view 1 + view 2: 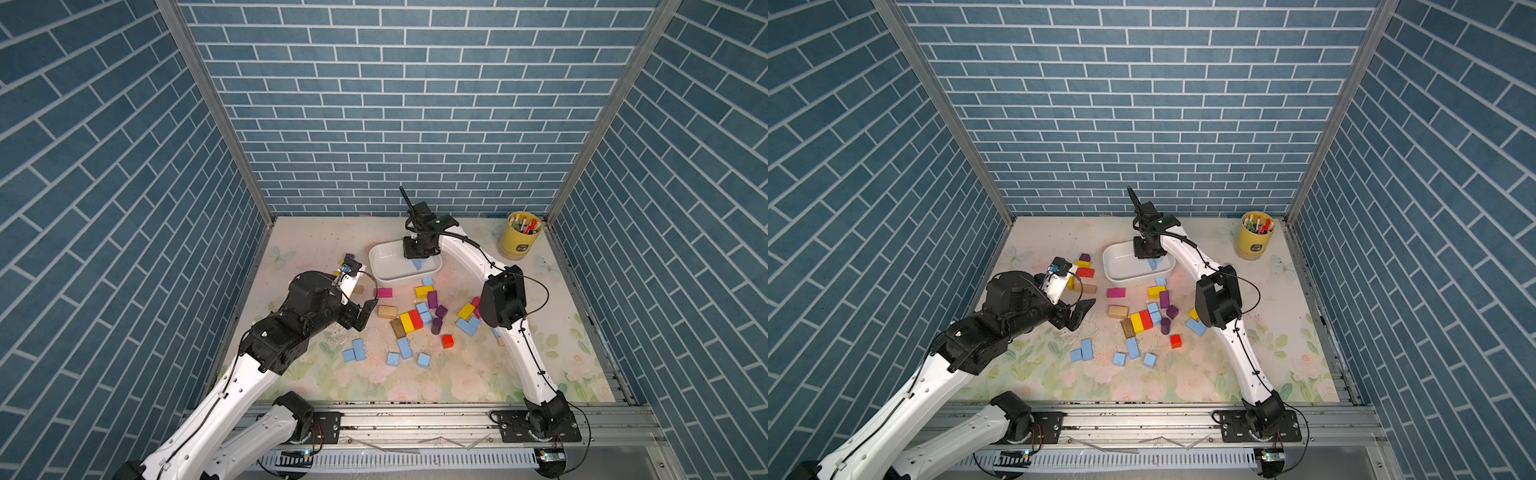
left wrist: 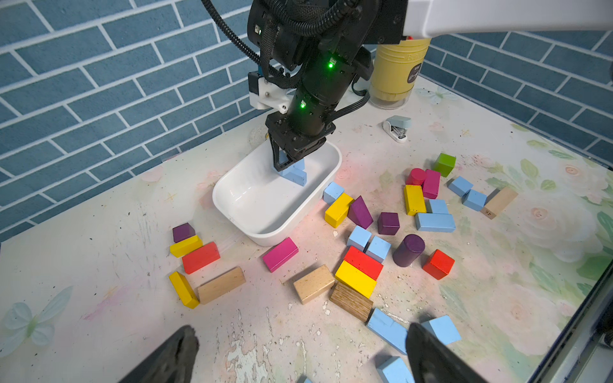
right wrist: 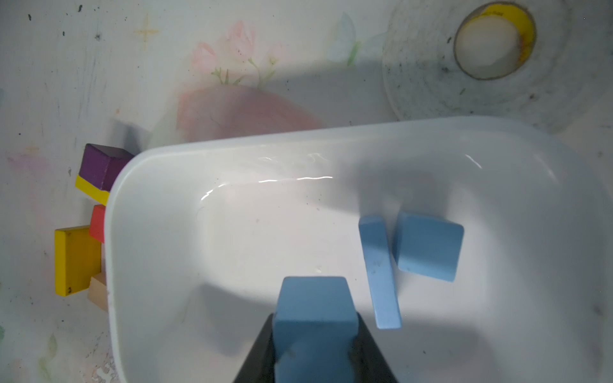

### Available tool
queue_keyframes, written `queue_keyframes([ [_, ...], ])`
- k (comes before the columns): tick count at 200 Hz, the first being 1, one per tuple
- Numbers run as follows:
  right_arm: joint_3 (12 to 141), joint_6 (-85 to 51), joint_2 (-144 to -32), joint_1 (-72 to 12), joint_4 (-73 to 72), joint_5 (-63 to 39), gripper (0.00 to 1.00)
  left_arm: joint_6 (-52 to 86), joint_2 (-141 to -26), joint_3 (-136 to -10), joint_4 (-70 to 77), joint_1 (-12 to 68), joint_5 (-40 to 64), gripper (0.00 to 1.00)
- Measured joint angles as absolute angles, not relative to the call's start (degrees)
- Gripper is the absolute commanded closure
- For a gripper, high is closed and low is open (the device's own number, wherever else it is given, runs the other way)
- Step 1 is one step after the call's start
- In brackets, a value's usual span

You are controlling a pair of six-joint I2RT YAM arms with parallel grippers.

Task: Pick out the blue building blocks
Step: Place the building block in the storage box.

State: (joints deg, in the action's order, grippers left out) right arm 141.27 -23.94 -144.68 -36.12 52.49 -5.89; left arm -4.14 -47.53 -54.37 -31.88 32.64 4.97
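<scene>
My right gripper stays over the tub's bottom and next opens its fingers to release the blue block, since blue ones already lie there.
My right gripper [image 1: 417, 258] [image 3: 315, 331] hangs over the white tub [image 1: 382, 268] [image 3: 166, 159], shut on a blue building block [image 3: 315, 305]. Two more blue blocks [image 3: 379, 272] [image 3: 428, 247] lie on the tub's floor beside it. Several blue building blocks lie loose on the table: a pair [image 1: 356, 350] at the front left, others [image 1: 404, 348] [image 1: 423, 360] near the front middle, and more [image 1: 465, 326] among the mixed pile. My left gripper [image 1: 361, 313] [image 2: 302, 338] is open with nothing in it, high over the table, left of the pile.
Red, yellow, purple, pink, green and plain wooden blocks [image 2: 361, 270] are scattered around the tub. A yellow cup of pens [image 1: 521, 235] stands at the back right, a small stapler [image 2: 398, 127] near it. A tape roll [image 3: 491, 39] lies behind the tub.
</scene>
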Motion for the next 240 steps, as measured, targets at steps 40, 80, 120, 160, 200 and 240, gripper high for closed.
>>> queue_keyframes([
  [40, 145.4, -23.6, -149.0, -36.1, 52.4, -6.1, 0.86, -4.1, -47.5, -54.4, -31.9, 32.6, 5.0, 0.01],
  [80, 146.1, -23.6, -151.0, -36.1, 52.0, -5.3, 0.69, -4.1, -47.5, -54.4, -31.9, 32.6, 5.0, 0.01],
  [120, 146.7, -23.3, -151.5, -36.1, 51.7, -4.9, 0.38, -4.1, -47.5, -54.4, -31.9, 32.6, 5.0, 0.01],
  [160, 146.7, -23.0, -151.5, -36.1, 51.6, -4.9, 0.27, -4.1, -47.5, -54.4, -31.9, 32.6, 5.0, 0.01],
  [200, 146.7, -22.9, -150.1, -36.1, 51.5, -5.0, 0.23, -4.1, -47.5, -54.4, -31.9, 32.6, 5.0, 0.01],
  [240, 146.6, -22.8, -146.6, -36.1, 51.3, -4.6, 0.20, -4.1, -47.5, -54.3, -31.9, 32.6, 5.0, 0.01],
])
